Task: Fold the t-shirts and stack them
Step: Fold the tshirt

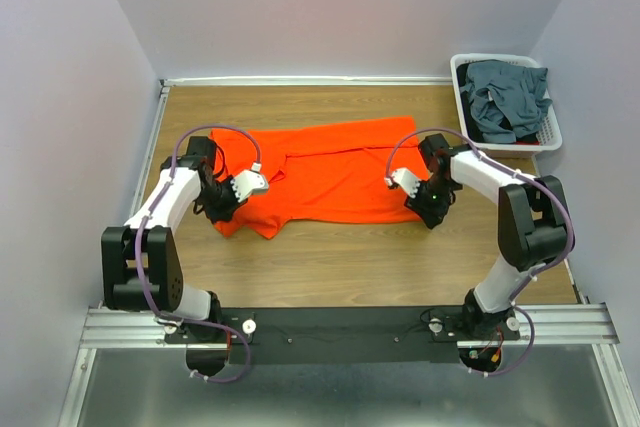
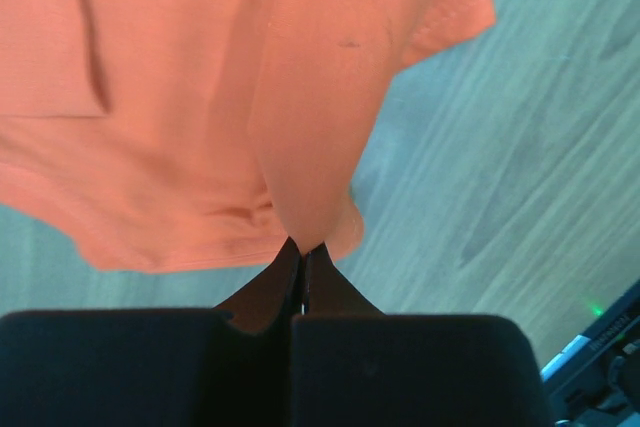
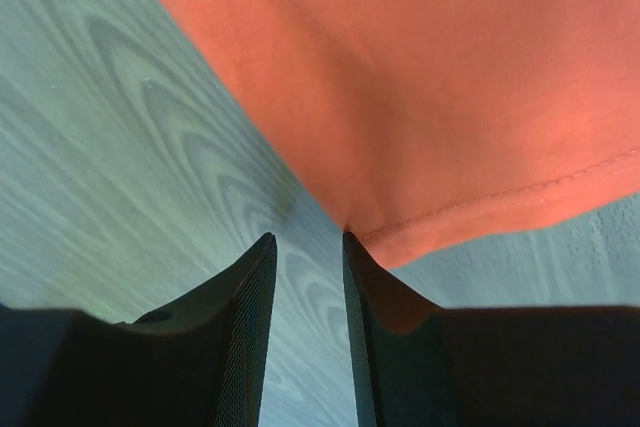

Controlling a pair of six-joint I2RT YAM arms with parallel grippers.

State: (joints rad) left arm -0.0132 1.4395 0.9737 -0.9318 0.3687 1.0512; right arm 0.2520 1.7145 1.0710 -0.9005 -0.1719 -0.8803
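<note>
The robot's right gripper needs to shift a little toward the shirt's stitched hem next, so that the shirt's near corner [image 1: 417,218] [image 3: 377,246] comes between the open fingers.
The bright orange-red t-shirt [image 1: 330,172] lies spread across the middle of the wooden table, its lower left part bunched. My left gripper [image 1: 222,211] is at the shirt's lower left edge. In the left wrist view it [image 2: 303,245] is shut on a raised fold of the orange shirt [image 2: 250,97]. My right gripper [image 1: 423,211] is at the shirt's lower right corner. In the right wrist view it [image 3: 308,237] is open, with bare table between the jaws and one fingertip [image 3: 350,243] touching the shirt's stitched hem [image 3: 480,209]. Dark blue-grey t-shirts [image 1: 508,95] lie piled in the basket.
A white slatted basket [image 1: 463,99] stands at the back right corner of the table. Light walls close in the table at the back and both sides. Bare wood [image 1: 340,267] lies between the shirt and the arm bases.
</note>
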